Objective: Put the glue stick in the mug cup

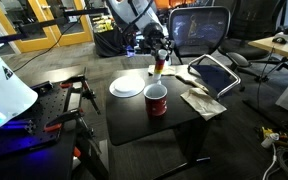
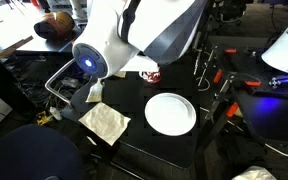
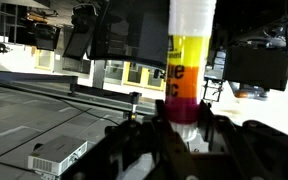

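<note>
The gripper should next lower the upright glue stick into the opening of the red mug cup (image 1: pixel 156 100) and let it go, as the glue stick is still above the mug cup's rim.
The red mug cup (image 1: pixel 156 100) with a white inside stands on the black table near its middle; in an exterior view only a small part of it (image 2: pixel 150 75) shows behind the arm. My gripper (image 1: pixel 159 63) is raised above the mug, shut on the glue stick (image 1: pixel 158 68). In the wrist view the glue stick (image 3: pixel 187 60) has a white cap, a yellow-orange body and a magenta band, and stands upright between my fingers (image 3: pixel 184 125). The wrist view faces the room, so the mug is out of it.
A white round plate (image 1: pixel 127 86) lies beside the mug and also shows in an exterior view (image 2: pixel 170 113). Two crumpled cloths lie on the table's other side. An office chair (image 1: pixel 199 30) stands behind the table.
</note>
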